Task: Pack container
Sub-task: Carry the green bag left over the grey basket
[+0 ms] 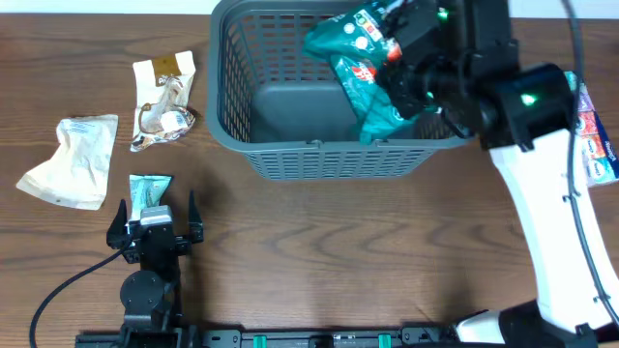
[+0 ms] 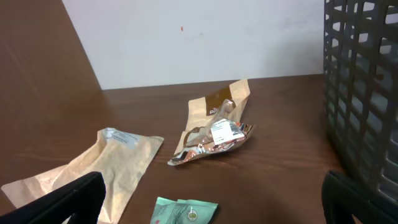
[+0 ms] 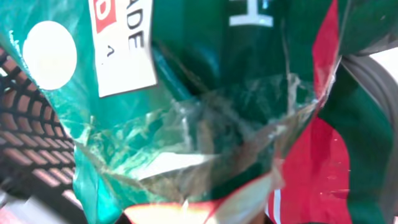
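Observation:
The green and red coffee packet [image 1: 353,43] already hangs over the basket's opening, so my right gripper should next lower it down into the basket's half beneath it and let go of it.
The container [image 1: 319,159], a large dark grey slotted basket, stands at the back centre of the table; its wall [image 2: 360,93] fills the right edge of the left wrist view. My right gripper [image 1: 397,48] is shut on a big green and red coffee packet [image 1: 353,43] that hangs over the basket's right half. That packet [image 3: 186,93] fills the right wrist view and hides the fingers; basket lattice [image 3: 31,124] shows at the left. My left gripper [image 1: 156,208] stands open near the front left. A small teal packet [image 1: 150,190] lies flat on the table just ahead of its fingers [image 2: 62,199].
A tan paper pouch [image 1: 68,159] lies at the far left. A crumpled gold and brown packet [image 1: 162,101] lies left of the basket. More packets [image 1: 595,135] sit at the right edge behind the right arm. A black cable [image 1: 58,290] trails from the left arm.

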Motion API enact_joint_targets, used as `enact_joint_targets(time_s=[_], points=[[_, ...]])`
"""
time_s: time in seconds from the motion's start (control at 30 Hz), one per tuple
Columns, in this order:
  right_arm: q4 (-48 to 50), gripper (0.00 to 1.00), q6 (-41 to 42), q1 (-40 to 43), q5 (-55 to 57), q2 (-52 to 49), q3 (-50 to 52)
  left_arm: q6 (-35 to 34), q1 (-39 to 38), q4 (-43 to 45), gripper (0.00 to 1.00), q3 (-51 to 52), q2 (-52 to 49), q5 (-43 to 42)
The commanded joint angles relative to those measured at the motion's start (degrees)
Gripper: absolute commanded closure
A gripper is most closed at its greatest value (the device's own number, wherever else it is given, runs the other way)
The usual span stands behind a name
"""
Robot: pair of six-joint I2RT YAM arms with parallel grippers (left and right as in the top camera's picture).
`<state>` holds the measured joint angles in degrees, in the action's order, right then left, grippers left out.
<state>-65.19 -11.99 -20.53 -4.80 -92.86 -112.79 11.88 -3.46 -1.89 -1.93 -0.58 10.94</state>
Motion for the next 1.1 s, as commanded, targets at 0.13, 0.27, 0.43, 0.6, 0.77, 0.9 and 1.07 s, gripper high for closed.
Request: enact_joint_targets(time_s=[0.13, 0.27, 0.43, 0.6, 0.77, 0.9, 1.07], points=[[5.88, 0.99, 8.83, -0.46, 10.08, 1.33, -2.12, 0.31, 0.28, -1.01, 0.01, 1.7, 0.35, 1.07], [6.69, 0.99, 15.58, -0.46, 16.48, 1.27, -2.12, 0.33, 0.28, -1.01, 0.01, 1.7, 0.35, 1.07], [5.05, 0.99, 17.77, -0.46, 18.58, -0.13, -2.12, 0.31, 0.28, -1.01, 0.01, 1.7, 0.35, 1.07], [1.79, 0.99, 20.5, -0.39, 20.24, -2.23, -2.12, 0.31, 0.28, -1.01, 0.01, 1.7, 0.35, 1.07], [-0.44, 0.99, 22.34, -0.39, 20.22, -4.92, -2.1, 0.31, 0.28, -1.01, 0.01, 1.7, 0.35, 1.07], [-1.44, 0.99, 22.73, -0.39, 19.54, -6.67, -2.1, 0.31, 0.28, -1.01, 0.01, 1.7, 0.35, 1.07], [-1.49, 0.99, 25.27, -0.39, 19.52, -8.02, -2.01, 0.31, 0.28, -1.01, 0.01, 1.7, 0.35, 1.07]])
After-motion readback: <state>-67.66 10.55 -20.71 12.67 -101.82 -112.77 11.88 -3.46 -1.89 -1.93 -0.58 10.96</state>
